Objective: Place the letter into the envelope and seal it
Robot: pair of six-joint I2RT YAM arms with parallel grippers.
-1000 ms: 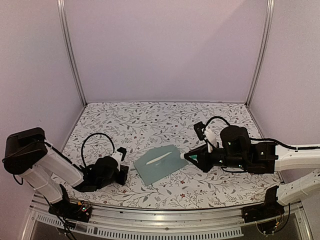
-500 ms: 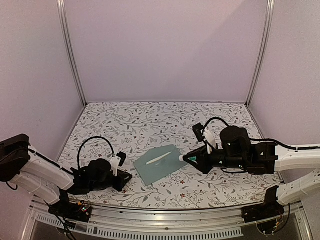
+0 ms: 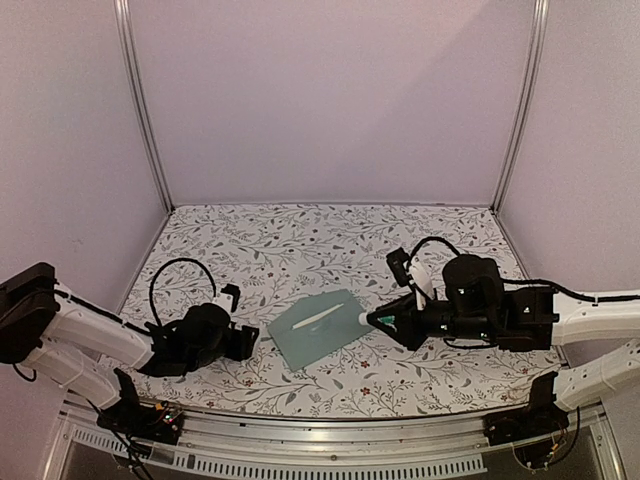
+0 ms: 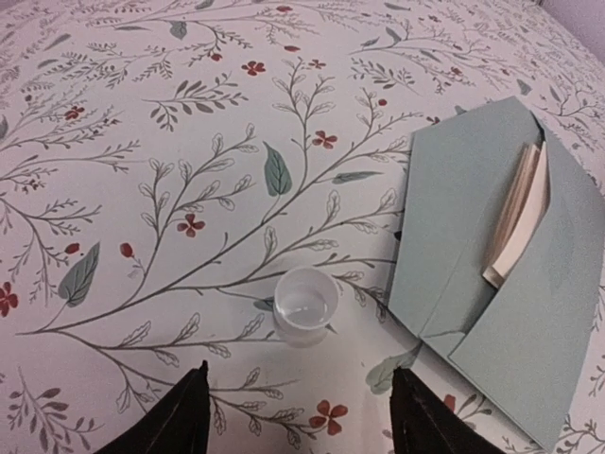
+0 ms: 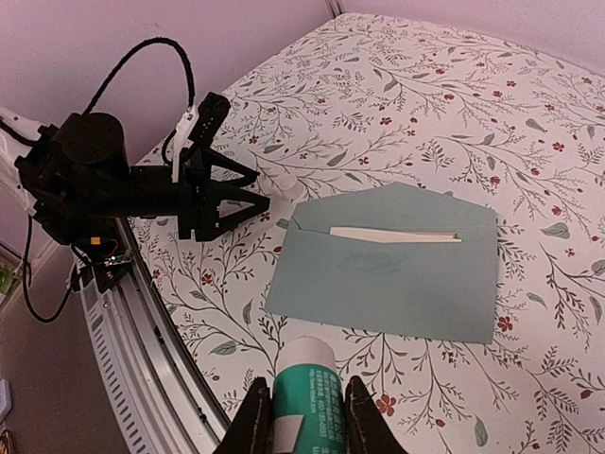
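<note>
My left gripper moves outward over the tabletop next until its open fingers straddle the small clear cap (image 4: 305, 305), then closes, because the cap stands ahead of the fingers.
The teal envelope (image 3: 322, 328) lies flat mid-table with its flap open. The cream letter (image 3: 313, 320) sits inside it, only a thin strip showing at the mouth (image 4: 518, 213) (image 5: 397, 234). My left gripper (image 3: 250, 339) is low over the table, left of the envelope (image 4: 482, 236), and its jaws (image 4: 298, 402) stand open. A small clear cap (image 4: 305, 305) stands on the table just ahead of them, touching neither finger. My right gripper (image 3: 386, 320) hovers right of the envelope (image 5: 397, 274), shut on a white-and-teal glue stick (image 5: 307, 383) with its white tip bare.
The table has a floral cloth (image 3: 300, 240), with pale walls at the back and sides. A metal rail (image 5: 142, 322) runs along the near edge. The left arm's black cable (image 3: 175, 280) loops above its wrist.
My left gripper has opened, with nothing in it, and the cap stands on the table. The left arm rose, then drew back slightly. The right arm has held still with the glue stick.
</note>
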